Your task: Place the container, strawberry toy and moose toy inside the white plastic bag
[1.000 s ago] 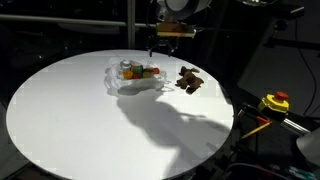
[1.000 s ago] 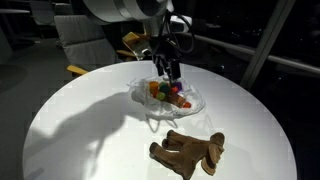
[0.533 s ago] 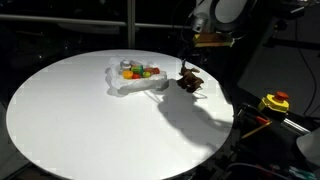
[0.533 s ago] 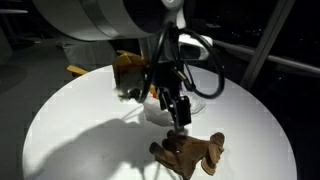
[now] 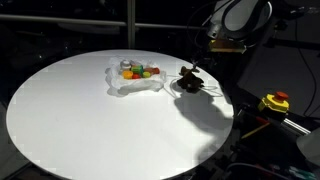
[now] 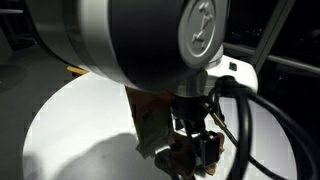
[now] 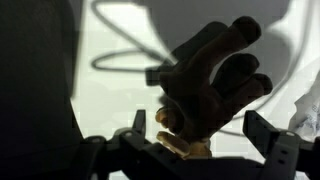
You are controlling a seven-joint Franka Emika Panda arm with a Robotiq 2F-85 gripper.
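Note:
The moose toy's body [image 5: 189,82] is below the open, empty fingers of my gripper, so next I will move my gripper down and toward the bag [image 5: 133,84], onto the moose toy's body.
The brown moose toy [image 5: 190,81] lies on the round white table [image 5: 90,120] beside the white plastic bag [image 5: 133,84]. The bag holds a container with colourful pieces [image 5: 138,71]; I cannot tell the strawberry toy apart among them. My gripper [image 5: 195,68] is just above the moose toy. In the wrist view the gripper [image 7: 198,125] is open, with its two fingers on either side of the moose toy [image 7: 210,80] and not closed on it. In an exterior view the arm hides the bag, and only part of the moose toy [image 6: 183,160] shows beneath the gripper [image 6: 197,142].
The table edge [image 5: 228,105] is close to the moose toy. A yellow and red device [image 5: 274,102] sits off the table beyond that edge. A chair [image 6: 75,70] stands behind the table.
The arm has moved from above the bag over to the moose toy and come down over it. The gripper's fingers now straddle the toy. The bag and toy have not moved.

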